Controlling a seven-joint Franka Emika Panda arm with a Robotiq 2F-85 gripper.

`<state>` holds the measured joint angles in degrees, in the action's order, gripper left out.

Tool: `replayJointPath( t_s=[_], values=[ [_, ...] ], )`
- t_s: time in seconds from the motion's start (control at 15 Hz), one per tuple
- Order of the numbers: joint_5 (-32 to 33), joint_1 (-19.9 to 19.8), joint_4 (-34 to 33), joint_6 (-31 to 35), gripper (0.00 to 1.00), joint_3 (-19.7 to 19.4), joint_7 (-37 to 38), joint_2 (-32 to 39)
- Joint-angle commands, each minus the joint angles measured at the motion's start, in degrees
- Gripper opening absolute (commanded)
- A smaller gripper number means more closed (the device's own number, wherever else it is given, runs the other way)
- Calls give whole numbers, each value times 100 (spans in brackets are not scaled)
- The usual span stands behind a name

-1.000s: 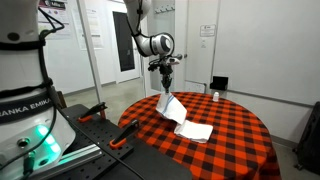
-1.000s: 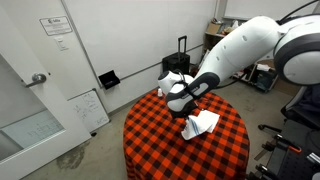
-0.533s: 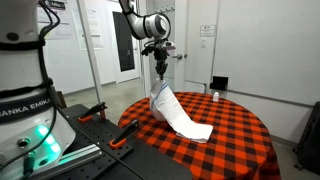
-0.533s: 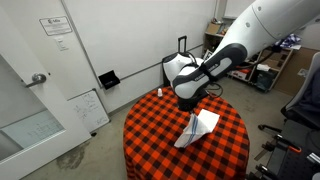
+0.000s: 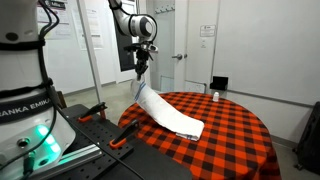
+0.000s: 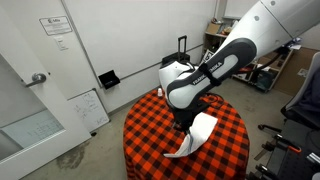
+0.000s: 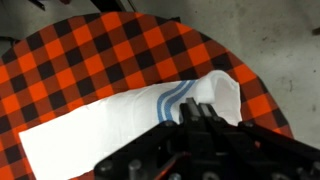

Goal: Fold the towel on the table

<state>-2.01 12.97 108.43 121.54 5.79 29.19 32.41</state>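
Because the towel's lower end lies on the cloth, I should move my gripper toward the right in the wrist view over the table's edge and release the towel's corner.
The white towel [image 5: 168, 114] hangs stretched from my gripper [image 5: 140, 76] down to the table [image 5: 230, 140], its lower end resting on the red-and-black checked cloth. My gripper is shut on one corner of the towel and holds it high near the table's edge. In an exterior view the towel [image 6: 193, 137] slants down under the arm. In the wrist view the towel [image 7: 110, 122] shows blue stripes right by my closed fingers [image 7: 190, 113], and the rest lies spread over the table [image 7: 90, 55].
A small white object [image 5: 213, 96] stands at the table's far edge. A black suitcase [image 6: 181, 55] and a whiteboard [image 6: 88, 108] sit by the wall. Robot base hardware with orange clamps [image 5: 95, 112] is close to the table.
My gripper has risen and moved towards the table's edge, pulling the towel's corner up and out. The towel went from crumpled to drawn out long.
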Motion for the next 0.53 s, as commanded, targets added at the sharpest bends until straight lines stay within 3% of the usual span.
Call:
replayJointPath(
  t_s=[0.0, 0.33, 0.4, 0.47],
  values=[
    [-447, 33, -71, -294, 0, 279, -649, 126],
    [-693, 197, -385, -521, 3, 543, -1051, 518],
    [-737, 229, -441, -518, 27, 567, -1068, 599],
    [-788, 251, -532, -602, 28, 623, -1157, 682]
  ],
)
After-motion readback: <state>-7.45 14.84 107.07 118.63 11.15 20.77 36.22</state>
